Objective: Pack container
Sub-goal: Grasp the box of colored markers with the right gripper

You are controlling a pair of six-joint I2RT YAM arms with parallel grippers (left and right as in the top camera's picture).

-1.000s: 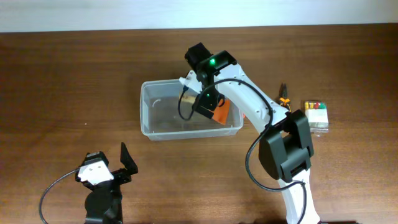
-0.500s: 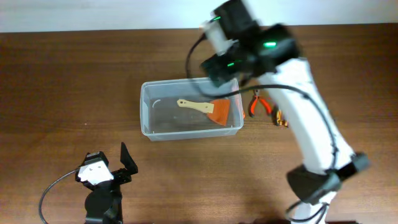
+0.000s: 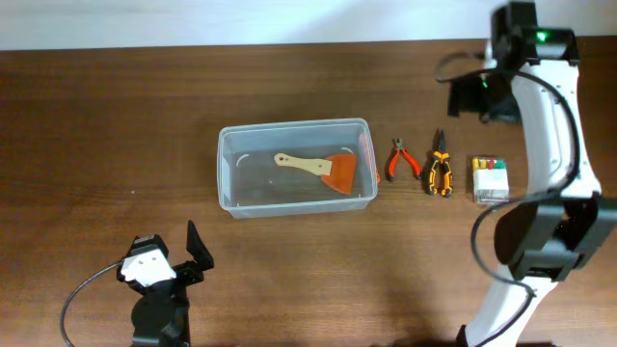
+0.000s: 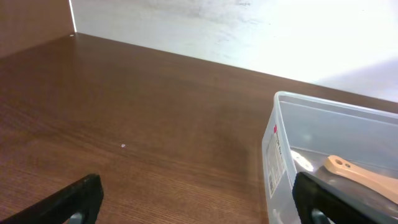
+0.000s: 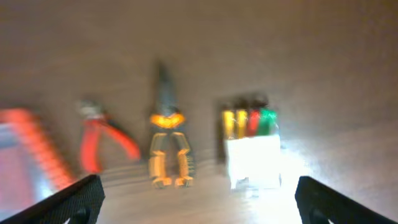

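The right gripper lowers and shifts onto the small clear box of coloured bits next. That box lies below it and to its right in the wrist view.
The clear plastic container (image 3: 228, 164) stands mid-table with an orange scraper with a wooden handle (image 3: 323, 170) lying inside; its left wall (image 4: 278, 155) and the handle (image 4: 354, 172) show in the left wrist view. My right gripper (image 3: 484, 99) is open and empty, high at the back right, above the red pliers (image 3: 400, 160), the yellow pliers (image 3: 440, 174) and the small clear box of coloured bits (image 3: 489, 177). The right wrist view shows these blurred: red pliers (image 5: 99, 140), yellow pliers (image 5: 168, 146), box (image 5: 252, 146). My left gripper (image 3: 178, 262) is open and empty at the front left.
The tools lie in a row right of the container. The pale wall (image 3: 241, 21) runs along the table's back edge. Bare brown tabletop (image 3: 106, 135) lies left of the container.
My right gripper has let go of the scraper in the container, risen and swung away to the back right. The red pliers came into sight. The left arm has not moved.
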